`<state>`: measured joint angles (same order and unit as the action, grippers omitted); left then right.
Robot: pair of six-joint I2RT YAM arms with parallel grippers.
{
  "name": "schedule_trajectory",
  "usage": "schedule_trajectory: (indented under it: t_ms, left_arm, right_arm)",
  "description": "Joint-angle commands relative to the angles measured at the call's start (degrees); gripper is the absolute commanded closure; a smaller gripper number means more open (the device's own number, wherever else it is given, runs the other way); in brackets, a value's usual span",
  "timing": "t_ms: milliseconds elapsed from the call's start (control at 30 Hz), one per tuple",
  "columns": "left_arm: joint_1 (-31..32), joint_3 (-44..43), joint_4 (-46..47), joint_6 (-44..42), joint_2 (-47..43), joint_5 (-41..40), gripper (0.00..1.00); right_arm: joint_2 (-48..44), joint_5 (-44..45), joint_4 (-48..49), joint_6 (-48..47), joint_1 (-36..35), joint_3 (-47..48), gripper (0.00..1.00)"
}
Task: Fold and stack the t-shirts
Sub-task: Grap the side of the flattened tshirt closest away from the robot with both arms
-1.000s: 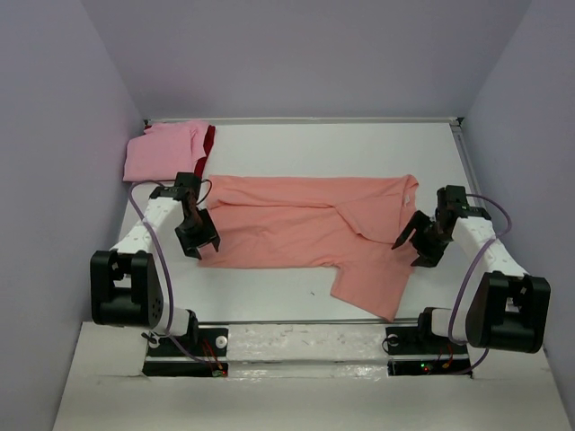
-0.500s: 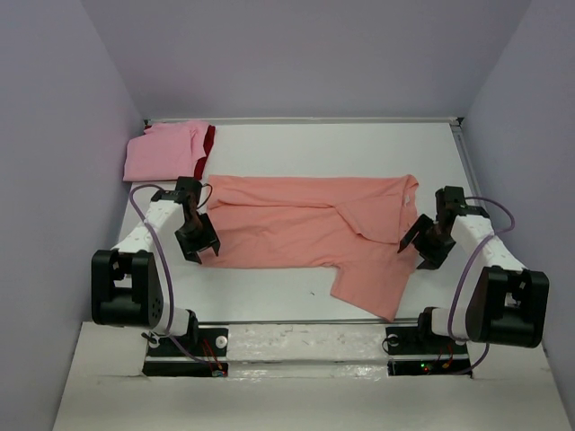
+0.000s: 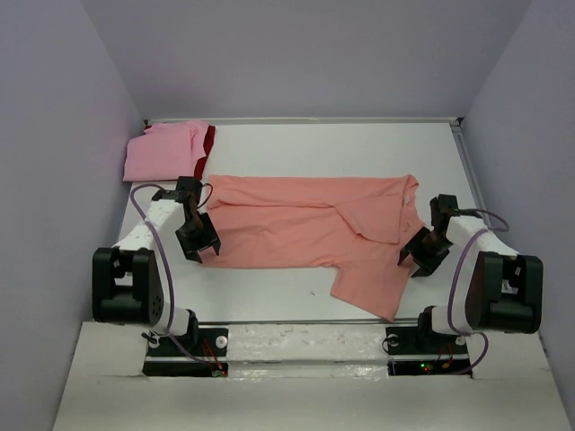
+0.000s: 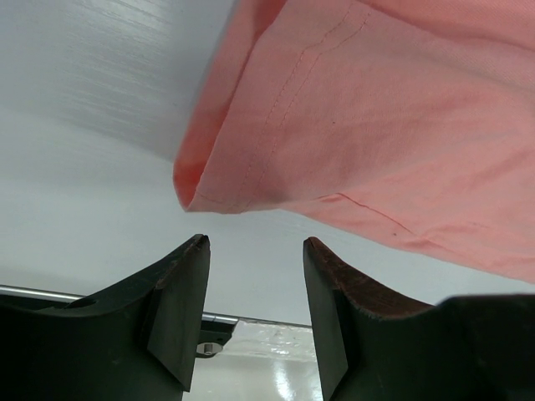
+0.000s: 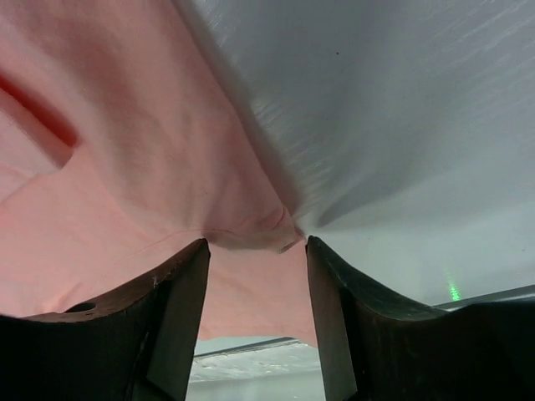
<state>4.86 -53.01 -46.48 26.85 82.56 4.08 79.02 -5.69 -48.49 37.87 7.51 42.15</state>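
I see only bare tabletop between my fingers, so I should next lower my left gripper toward the shirt's near corner (image 3: 207,262) (image 4: 219,197), which is below it, just past its fingertips.
A salmon-orange t-shirt (image 3: 310,229) lies spread across the middle of the white table, partly folded, with a flap hanging toward the front right. My left gripper (image 3: 203,247) is open at the shirt's near left corner (image 4: 209,188), just short of the hem. My right gripper (image 3: 418,254) is open at the shirt's right edge (image 5: 251,234), its jaws either side of a fold of cloth. A lighter pink t-shirt (image 3: 162,151) lies folded at the back left, over a dark red one (image 3: 209,139) that shows at its right edge.
The table's raised rim (image 3: 305,119) runs along the back, and purple walls stand close on the left, right and back. The arm bases (image 3: 180,346) sit at the near edge.
My right gripper has moved toward the front and down onto the shirt's right edge. My left gripper has shifted slightly nearer the shirt's left corner. The shirts have not moved.
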Motion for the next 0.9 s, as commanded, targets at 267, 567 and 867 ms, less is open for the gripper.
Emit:
schedule_trajectory:
  t_ms: [267,567,867]
  left_arm:
    - [-0.64,-2.97,-0.98,-1.45,1.37,-0.47,0.41]
    - [-0.91,-2.36,-0.46,-1.80,1.46,-0.39,0.41]
    - [-1.43,0.80,0.69,-2.07,1.37,-1.44,0.41]
  right_arm:
    - [1.13,1.39,2.52,1.07,0.31,-0.40,0.54]
    - [-0.98,0.86,1.29,1.07,0.31,-0.76,0.53]
    - [0.17,0.33,1.73,0.98,0.31,-0.58,0.53]
